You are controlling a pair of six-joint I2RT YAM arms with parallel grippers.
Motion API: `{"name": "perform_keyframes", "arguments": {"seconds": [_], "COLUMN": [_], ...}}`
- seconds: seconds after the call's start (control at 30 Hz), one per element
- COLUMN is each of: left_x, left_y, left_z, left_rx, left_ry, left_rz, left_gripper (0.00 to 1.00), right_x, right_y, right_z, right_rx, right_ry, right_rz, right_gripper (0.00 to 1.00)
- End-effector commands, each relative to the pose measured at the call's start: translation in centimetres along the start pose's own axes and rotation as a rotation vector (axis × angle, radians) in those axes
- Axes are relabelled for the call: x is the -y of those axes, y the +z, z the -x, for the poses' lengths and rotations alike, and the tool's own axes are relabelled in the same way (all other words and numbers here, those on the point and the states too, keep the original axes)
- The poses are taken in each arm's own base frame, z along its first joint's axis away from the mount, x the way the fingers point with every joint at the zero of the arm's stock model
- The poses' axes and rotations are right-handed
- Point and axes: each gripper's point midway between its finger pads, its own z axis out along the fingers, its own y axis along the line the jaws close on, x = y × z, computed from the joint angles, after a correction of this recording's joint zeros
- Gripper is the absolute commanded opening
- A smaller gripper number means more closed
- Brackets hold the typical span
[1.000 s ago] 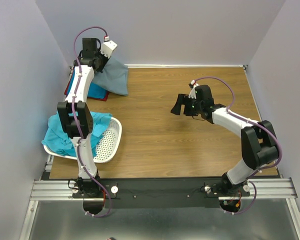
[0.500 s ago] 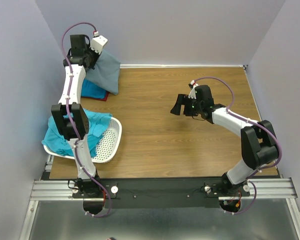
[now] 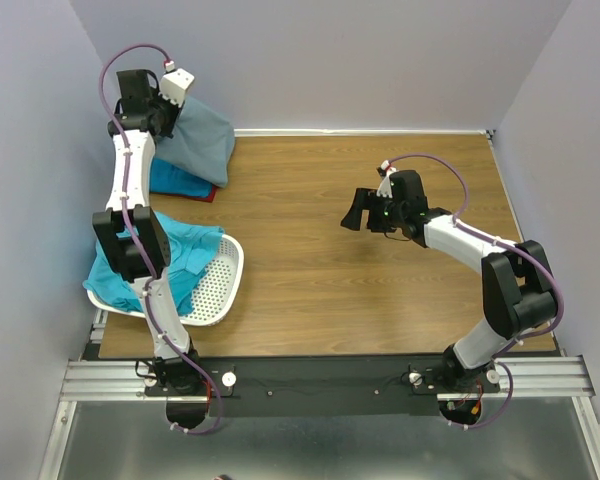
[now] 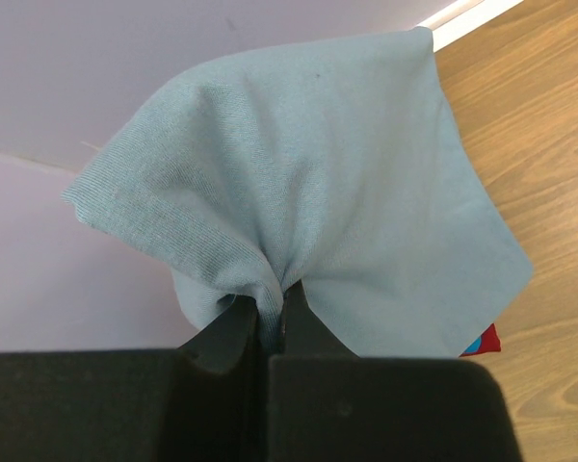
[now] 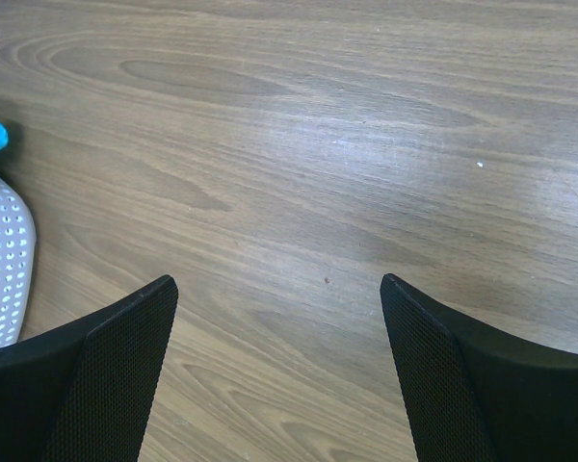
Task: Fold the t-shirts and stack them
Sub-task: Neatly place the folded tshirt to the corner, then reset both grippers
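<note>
I need to move my left gripper to the left in the top view and open it, because the folded grey-blue t-shirt reaches past the red one's edge [image 4: 486,344].
My left gripper [image 3: 163,118] is at the far left corner, shut on the folded grey-blue t-shirt [image 3: 202,142], which it holds up so it hangs against the wall; the pinch shows in the left wrist view [image 4: 277,306] with the cloth [image 4: 337,202] spreading above. Below it lie a bright blue t-shirt [image 3: 172,180] on a red one [image 3: 208,193]. A turquoise t-shirt [image 3: 140,265] lies bunched in the white basket [image 3: 218,284]. My right gripper [image 3: 358,212] is open and empty above bare table at mid-right [image 5: 279,289].
The left wall and back wall stand close to the left gripper. The basket's perforated edge [image 5: 0,269] and a turquoise scrap show at the left of the right wrist view. The wooden table [image 3: 380,290] spreads between the arms.
My left gripper has drawn the grey-blue shirt back and left, toward the far left corner. The right arm has not moved.
</note>
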Motion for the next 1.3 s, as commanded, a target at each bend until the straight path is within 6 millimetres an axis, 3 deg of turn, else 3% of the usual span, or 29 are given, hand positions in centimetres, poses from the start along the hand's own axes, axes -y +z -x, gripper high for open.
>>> {"name": "perform_keyframes", "arguments": {"seconds": [0.0, 0.27, 0.3, 0.33, 0.37, 0.4, 0.43, 0.47, 0.7, 0.8, 0.83, 0.9, 0.93, 0.97, 1.03, 1.07, 1.1, 1.13, 1.17, 1.2, 1.23, 1.27], "left_x": [-2.5, -5.0, -5.8, -6.3, -6.8, -7.4, -7.7, -7.8, -9.2, -8.4, -8.2, -6.7, -6.3, -4.2, -2.0, 0.7, 1.6, 2.5, 3.9, 7.4, 8.5, 10.3], "left_y": [-2.5, -2.0, -2.0, -1.7, -1.6, -1.7, -1.6, -1.6, -3.4, -4.8, -6.1, -6.5, -8.5, -7.6, -8.4, -9.2, -9.9, -12.4, -11.9, -12.1, -14.5, -14.8], "left_z": [3.8, 1.2, 0.9, 0.2, 0.0, -0.3, -0.6, -0.8, 1.0, 3.5, 4.8, 5.4, 7.0, 6.6, 7.2, 6.9, 7.7, 9.1, 6.9, 8.0, 9.2, 9.0], "left_rx": [0.129, 0.108, 0.097, 0.082, 0.074, 0.062, 0.054, 0.048, 0.061, 0.107, 0.124, 0.148, 0.195, 0.203, 0.248, 0.254, 0.305, 0.37, 0.355, 0.391, 0.462, 0.482], "left_ry": [0.014, -0.065, -0.085, -0.106, -0.12, -0.145, -0.159, -0.17, -0.217, -0.235, -0.238, -0.269, -0.285, -0.327, -0.363, -0.372, -0.39, -0.422, -0.449, -0.462, -0.507, -0.52], "left_rz": [0.059, 0.099, 0.142, 0.169, 0.191, 0.23, 0.251, 0.261, 0.374, 0.385, 0.411, 0.399, 0.408, 0.378, 0.355, 0.321, 0.331, 0.333, 0.336, 0.272, 0.25, 0.217], "left_gripper": [0.0, 0.0, 0.11, 0.29, 0.6, 0.69, 0.87, 0.98, 0.98, 0.98, 0.98, 0.98, 0.98, 0.98, 0.98, 0.98, 0.98, 0.98, 0.98, 0.98, 0.98, 0.98], "right_x": [-0.5, -0.7, -0.7, -0.6, -0.6, -0.7, -0.7, -0.8, -1.2, -1.4, -1.5, -1.5, -1.7, -1.4, -1.3, -1.3, -1.2, -0.8, -0.9, -0.9, -0.4, -0.2], "right_y": [-0.2, -0.5, -0.5, -0.5, -0.6, -0.6, -0.6, -0.6, -1.3, -1.8, -2.0, -2.3, -2.6, -2.8, -3.3, -3.8, -4.1, -4.4, -5.1, -5.5, -5.8, -6.1], "right_z": [-0.2, -0.1, -0.1, -0.2, -0.1, -0.1, -0.1, -0.2, 0.8, 1.4, 1.7, 2.0, 2.4, 2.7, 3.1, 3.6, 3.9, 3.9, 4.5, 4.7, 4.7, 4.9], "right_rx": [-0.01, -0.002, -0.002, -0.004, -0.001, -0.002, -0.003, -0.004, 0.027, 0.048, 0.061, 0.071, 0.085, 0.099, 0.122, 0.144, 0.158, 0.166, 0.194, 0.205, 0.217, 0.23], "right_ry": [-0.013, -0.022, -0.021, -0.02, -0.02, -0.023, -0.023, -0.023, -0.03, -0.033, -0.036, -0.041, -0.044, -0.049, -0.059, -0.066, -0.073, -0.077, -0.083, -0.089, -0.096, -0.103], "right_rz": [0.019, 0.026, 0.022, 0.02, 0.021, 0.022, 0.025, 0.028, 0.03, 0.027, 0.026, 0.02, 0.018, 0.0, -0.014, -0.029, -0.036, -0.06, -0.067, -0.076, -0.102, -0.115], "right_gripper": [0.93, 0.93, 0.93, 0.93, 0.94, 0.94, 0.94, 0.95, 0.95, 0.96, 0.96, 0.96, 0.96, 0.96, 0.97, 0.97, 0.97, 0.97, 0.97, 0.97, 0.97, 0.97]}}
